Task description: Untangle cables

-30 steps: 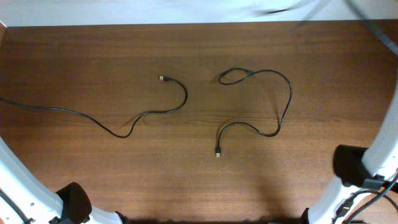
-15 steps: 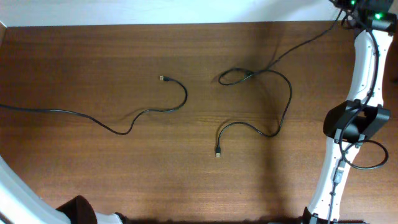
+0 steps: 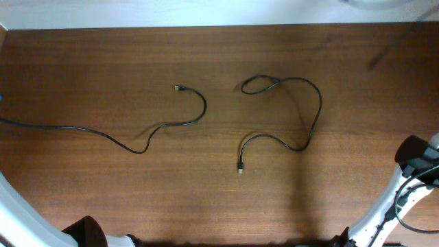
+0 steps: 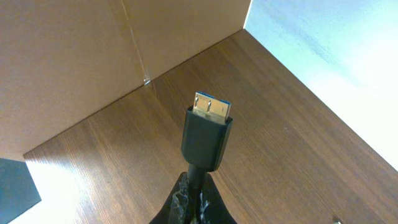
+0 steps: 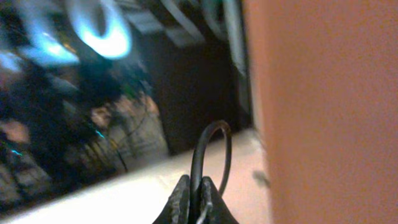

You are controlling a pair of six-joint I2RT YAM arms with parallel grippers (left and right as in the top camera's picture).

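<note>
I will tip my right gripper downward next and lower the loop of black cable over the bare table by the white wall (image 3: 381, 60).
Two thin black cables lie apart on the brown table. The left cable (image 3: 204, 106) runs from the table's left edge to a small plug (image 3: 177, 88). The right cable (image 3: 319, 103) goes from a plug (image 3: 241, 168) up to a small loop (image 3: 257, 84). My left gripper (image 4: 193, 186) is shut on a cable just below its metal-tipped plug (image 4: 208, 134), held above the table. My right gripper (image 5: 196, 186) is shut on a loop of black cable (image 5: 205, 140); that view is blurred. Neither gripper shows in the overhead view.
My right arm's elbow (image 3: 415, 152) is at the lower right edge, and the left arm's base (image 3: 86, 233) at the bottom left. A white wall (image 3: 206, 10) runs along the table's far edge. A brown panel (image 4: 74, 56) stands beside the table corner.
My right arm, stretched to the far right corner half a second ago with a cable strung up to it, now shows only at the lower right edge. The left cable has shifted slightly.
</note>
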